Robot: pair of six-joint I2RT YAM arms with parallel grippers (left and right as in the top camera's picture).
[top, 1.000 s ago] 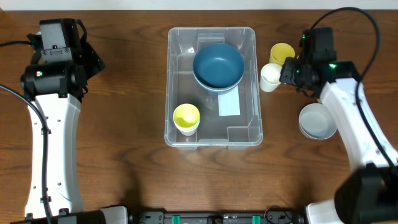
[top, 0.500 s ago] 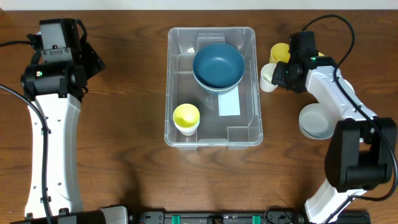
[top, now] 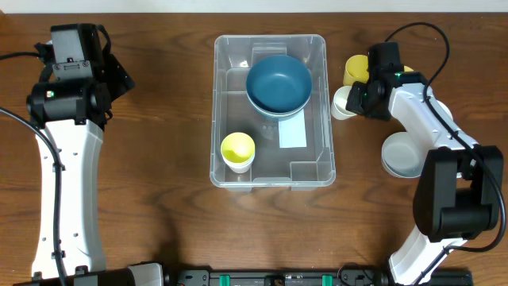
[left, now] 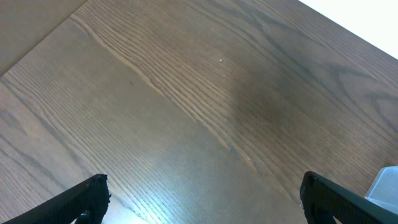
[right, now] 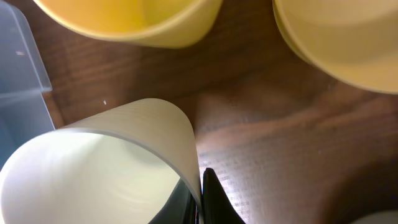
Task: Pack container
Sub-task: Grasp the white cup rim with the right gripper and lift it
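Observation:
I should next lift my right gripper over the container's side and lower it to release in the bare gap on the container's bottom between the dark blue bowl and yellow cup.
The clear plastic container stands mid-table with a white label on its base. Inside are a dark blue bowl at the far end and a yellow cup in a white cup near the front left. My right gripper is shut on the rim of a white cup just right of the container; one finger is inside the cup wall, one outside. My left gripper is open over bare table far left of the container.
A yellow cup stands just behind the white cup, with a yellow bowl beside it. A light grey bowl sits on the table at the right. The container's wall is left of the white cup.
The right arm swung in and its gripper closed onto the white cup's rim; over the last half second it has barely moved. The left arm has stayed still.

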